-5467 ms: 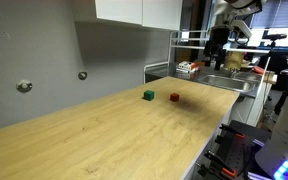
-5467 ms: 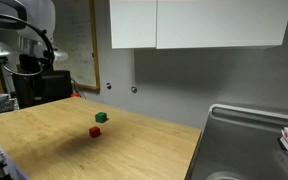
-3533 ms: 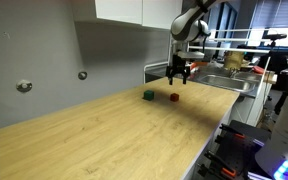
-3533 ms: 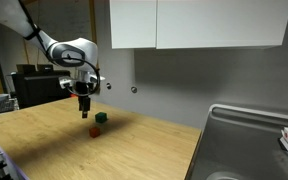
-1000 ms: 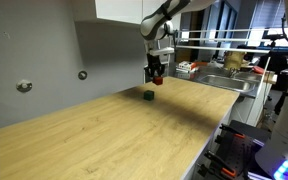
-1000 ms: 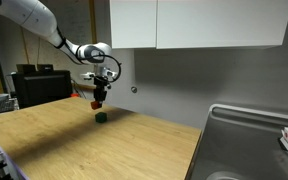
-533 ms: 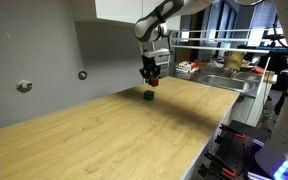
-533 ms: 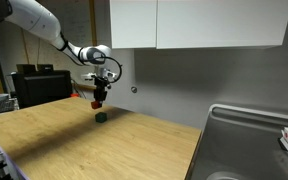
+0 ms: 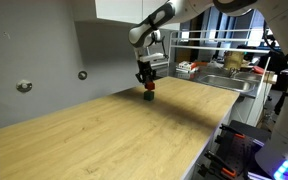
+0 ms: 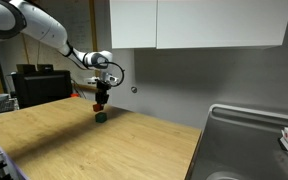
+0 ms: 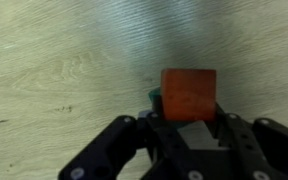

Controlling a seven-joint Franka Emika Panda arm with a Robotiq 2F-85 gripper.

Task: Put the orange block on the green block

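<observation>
My gripper is just above the green block's top (image 11: 156, 98), so next it needs to go down a little, put the orange block (image 11: 189, 93) onto that top and let it go.
My gripper (image 9: 148, 86) (image 10: 101, 103) is shut on the orange block (image 11: 189, 93), a small red-orange cube held just over the wooden table (image 9: 114, 135). In both exterior views the gripper hangs directly above the green block (image 9: 148, 97) (image 10: 101, 116), with only a small gap or none between the cubes; I cannot tell if they touch. The wrist view has the orange block hiding almost all of the green block (image 11: 155, 97), of which a dark green sliver peeks out at its left edge. The gripper (image 11: 189, 118) fingers clamp the orange cube from both sides.
A steel sink (image 9: 230, 82) (image 10: 252, 140) lies past one end of the table, with a rack (image 9: 188, 68) beside it. White wall cabinets (image 10: 194, 22) hang overhead. Round knobs (image 9: 83, 75) stick out of the grey wall behind the table.
The gripper, still holding the orange block, has shifted slightly sideways and come down, closing onto the spot right above the green block. The green block has not moved.
</observation>
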